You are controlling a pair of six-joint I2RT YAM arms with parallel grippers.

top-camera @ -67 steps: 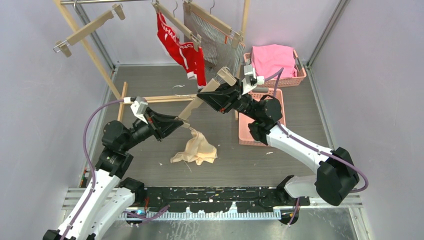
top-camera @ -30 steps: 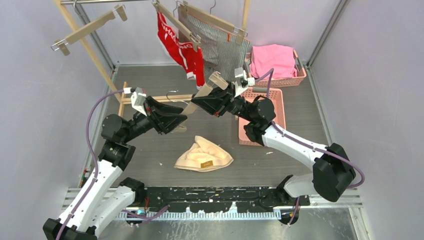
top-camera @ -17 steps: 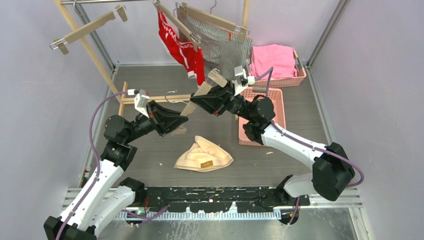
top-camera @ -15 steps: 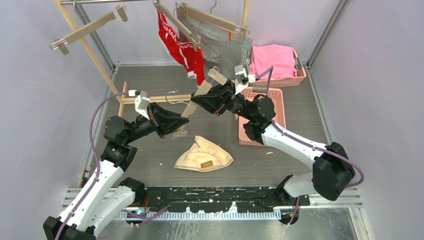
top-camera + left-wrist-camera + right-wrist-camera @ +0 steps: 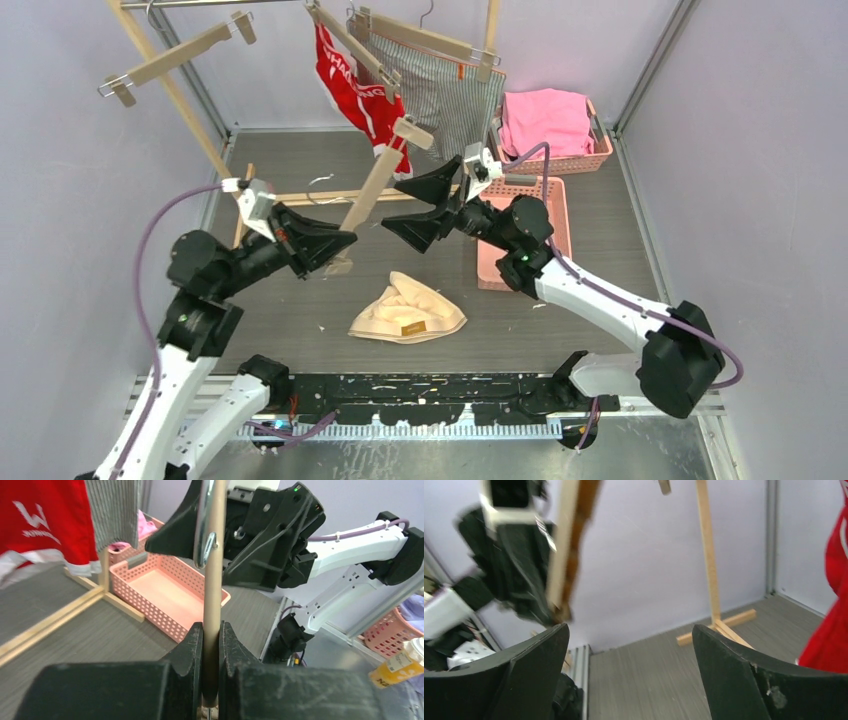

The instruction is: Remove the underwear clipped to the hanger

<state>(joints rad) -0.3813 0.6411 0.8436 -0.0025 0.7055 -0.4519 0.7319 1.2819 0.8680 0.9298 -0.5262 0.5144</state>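
Note:
The loose cream underwear beside its label is the next place for my right gripper, which will tip downward and then lower back onto it.
A bare wooden hanger [image 5: 375, 185] stands tilted over the floor. My left gripper [image 5: 335, 248] is shut on its lower end, and in the left wrist view the bar [image 5: 214, 580] is pinched between the gripper [image 5: 211, 650] jaws. My right gripper [image 5: 408, 206] hangs open just right of the hanger, holding nothing [image 5: 631, 665]. The cream underwear [image 5: 408, 310] lies loose on the floor. Red underwear [image 5: 355, 90] and striped underwear [image 5: 440, 90] hang clipped to hangers on the rack.
An empty pink basket [image 5: 553, 200] sits behind the right arm. A second basket [image 5: 580, 160] farther back holds a pink cloth [image 5: 545, 115]. The wooden rack's post [image 5: 180, 100] and foot [image 5: 300, 197] stand at the left, with an empty hanger [image 5: 170, 55] on it.
My right gripper opened, let go of the bare hanger and moved down. My left gripper closed on the hanger's lower end and rose with it. The cream underwear came off the hanger onto the floor.

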